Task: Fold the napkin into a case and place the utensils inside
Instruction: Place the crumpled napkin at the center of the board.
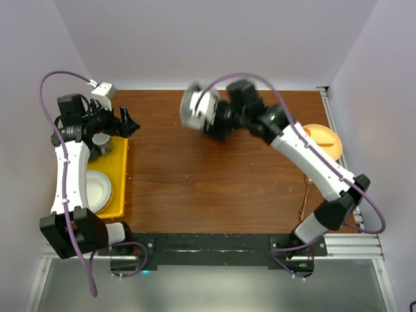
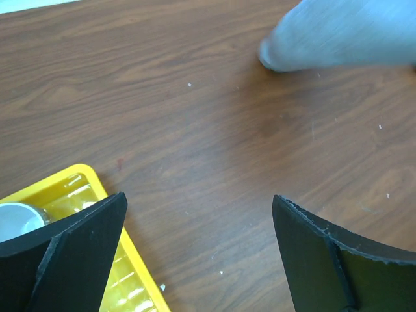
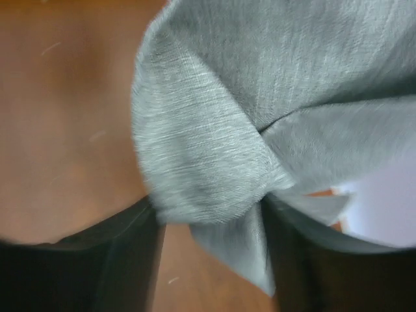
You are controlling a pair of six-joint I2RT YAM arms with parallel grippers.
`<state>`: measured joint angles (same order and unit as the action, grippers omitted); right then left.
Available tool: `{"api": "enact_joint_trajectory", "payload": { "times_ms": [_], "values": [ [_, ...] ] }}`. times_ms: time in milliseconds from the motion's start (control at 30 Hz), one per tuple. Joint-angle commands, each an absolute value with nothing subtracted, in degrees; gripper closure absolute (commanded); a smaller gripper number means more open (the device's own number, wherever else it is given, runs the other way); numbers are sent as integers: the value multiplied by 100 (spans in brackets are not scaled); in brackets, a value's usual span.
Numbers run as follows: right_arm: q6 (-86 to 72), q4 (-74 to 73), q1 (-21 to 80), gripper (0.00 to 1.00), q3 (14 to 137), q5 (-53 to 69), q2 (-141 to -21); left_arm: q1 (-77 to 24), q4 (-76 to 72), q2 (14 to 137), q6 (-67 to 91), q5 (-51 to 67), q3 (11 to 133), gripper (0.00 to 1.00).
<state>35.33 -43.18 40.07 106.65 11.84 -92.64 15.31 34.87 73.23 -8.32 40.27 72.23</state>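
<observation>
The bunched napkin lies to the right in the top view, so my left gripper moves its empty fingers that way and grips the napkin next.
The light-grey napkin point(image 1: 197, 106) is bunched up and blurred above the back middle of the table, at the tip of my right gripper point(image 1: 209, 118). In the right wrist view the napkin point(image 3: 214, 149) bulges between the two dark fingers of the right gripper point(image 3: 211, 214), which stand apart, with bare table showing beside the cloth's hanging tail. My left gripper point(image 1: 128, 123) hovers open over the table's left side, beside the tray, with nothing between its fingers point(image 2: 198, 198). The napkin point(image 2: 338, 36) shows far ahead of it. Thin copper utensils point(image 1: 304, 198) lie near the right arm.
A yellow tray point(image 1: 121, 179) at the left edge holds a white bowl point(image 1: 97, 188) and a grey cup point(image 1: 101, 142); the tray's corner point(image 2: 78, 179) sits under the left finger. An orange plate point(image 1: 323, 140) stands at the far right.
</observation>
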Motion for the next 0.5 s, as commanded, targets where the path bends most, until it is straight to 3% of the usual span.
{"api": "enact_joint_trajectory", "payload": {
  "times_ms": [0,233,467],
  "values": [
    [4009,-5089,4430,3,9134,1749,-8756,1529,3840,7278,-1693,4508,7252,0],
    [2824,-4572,3071,3,8508,2215,-8717,1074,4342,7181,-3128,4422,6496,1],
    [1776,-3815,2453,14,8270,1548,-9790,-498,3534,7479,-2630,4034,5810,13]
  ]
}}
